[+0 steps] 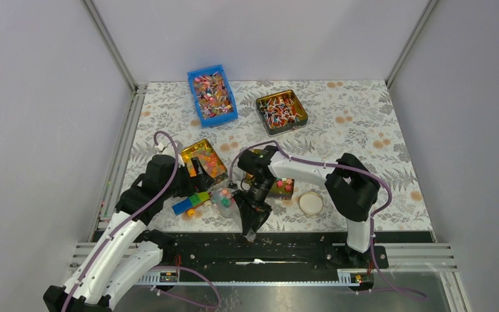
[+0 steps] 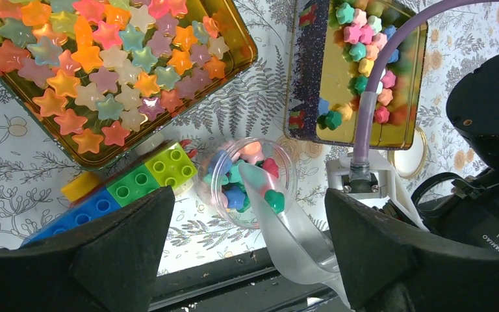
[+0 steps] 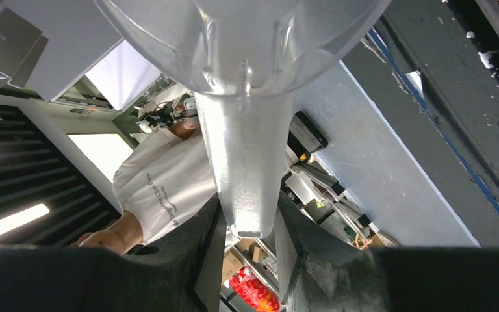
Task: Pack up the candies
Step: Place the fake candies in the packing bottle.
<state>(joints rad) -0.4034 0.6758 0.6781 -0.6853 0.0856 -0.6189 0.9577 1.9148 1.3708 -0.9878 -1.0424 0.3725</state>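
Observation:
My right gripper swings to the tabletop beyond the white lid, which lies to its right in the top view, and releases next, as candies fill the cup (image 1: 223, 199).
The candies (image 2: 362, 55), small opaque flower shapes in pink, green, blue and yellow, lie in a gold tin (image 2: 416, 97) (image 1: 284, 187). More of them fill a small clear cup (image 2: 224, 195) (image 1: 223, 199). My right gripper (image 3: 247, 221) (image 1: 250, 227) is shut on the handle of a translucent scoop (image 3: 247, 65) (image 2: 299, 240). The scoop is tilted with its tip in the cup, and a green candy (image 2: 274, 200) rests on it. My left gripper (image 2: 248, 195) (image 1: 200, 177) is open, its fingers up above the table, short of the cup and touching nothing.
A gold tin of translucent star pieces (image 2: 97, 71) (image 1: 204, 159) and joined toy bricks (image 2: 130, 185) (image 1: 191, 203) lie left of the cup. A round white lid (image 1: 310, 203) is to the right. A blue bin (image 1: 212, 95) and another tin (image 1: 281, 111) of wrapped sweets stand at the back.

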